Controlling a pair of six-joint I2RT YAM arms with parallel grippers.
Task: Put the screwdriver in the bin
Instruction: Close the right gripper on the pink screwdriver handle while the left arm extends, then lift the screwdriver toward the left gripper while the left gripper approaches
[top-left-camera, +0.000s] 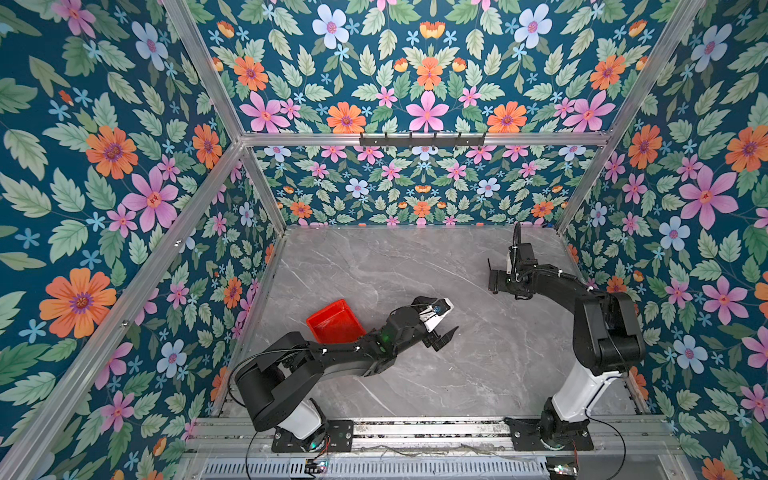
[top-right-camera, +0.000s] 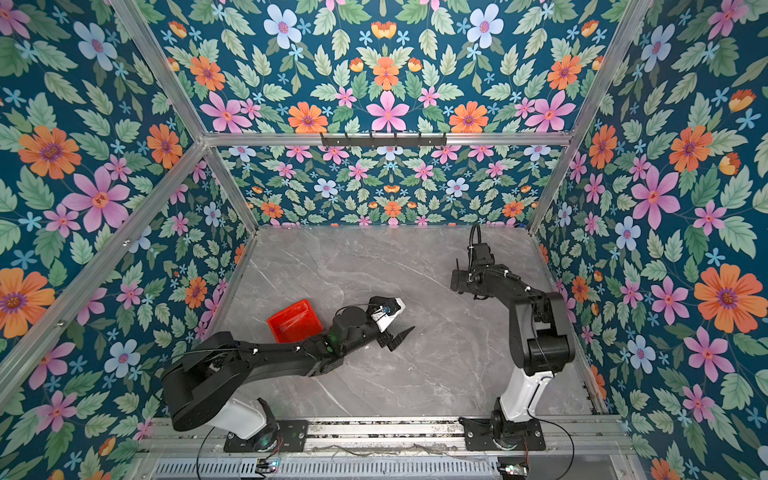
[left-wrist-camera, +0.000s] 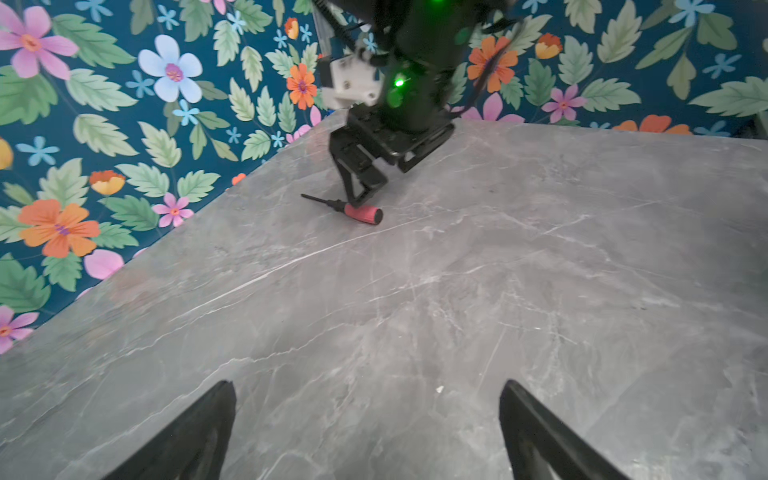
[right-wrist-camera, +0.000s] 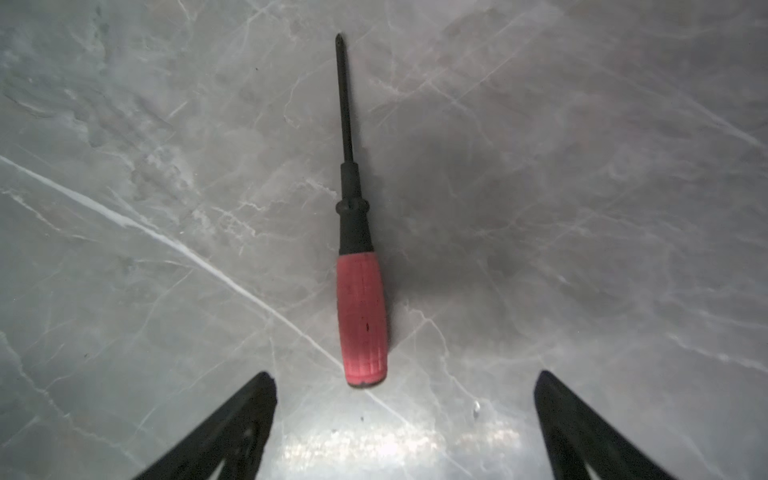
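Observation:
The open fingers of my right gripper are still above and behind the handle's end, so they should next move down and toward the screwdriver's stem onto the ribbed handle (right-wrist-camera: 364, 328) and close.
The screwdriver (right-wrist-camera: 359, 291), with a pinkish-red ribbed handle and a thin black shaft, lies flat on the grey marble table. My right gripper (right-wrist-camera: 405, 376) hangs open just behind the handle's end, touching nothing. In the left wrist view a finger of the right gripper (left-wrist-camera: 363, 193) stands right by the screwdriver (left-wrist-camera: 353, 210). Both top views hide the tool beneath the right gripper (top-left-camera: 493, 276) (top-right-camera: 457, 278). The red bin (top-left-camera: 334, 322) (top-right-camera: 295, 320) sits at the table's left, partly covered by my left arm. My left gripper (top-left-camera: 446, 328) (left-wrist-camera: 368, 384) is open and empty above bare table.
The marble table (top-left-camera: 415, 257) is enclosed by floral walls on three sides with aluminium frame posts. A black hook rail (top-left-camera: 422, 139) hangs on the back wall. Both arm bases stand on the front rail (top-left-camera: 415, 432).

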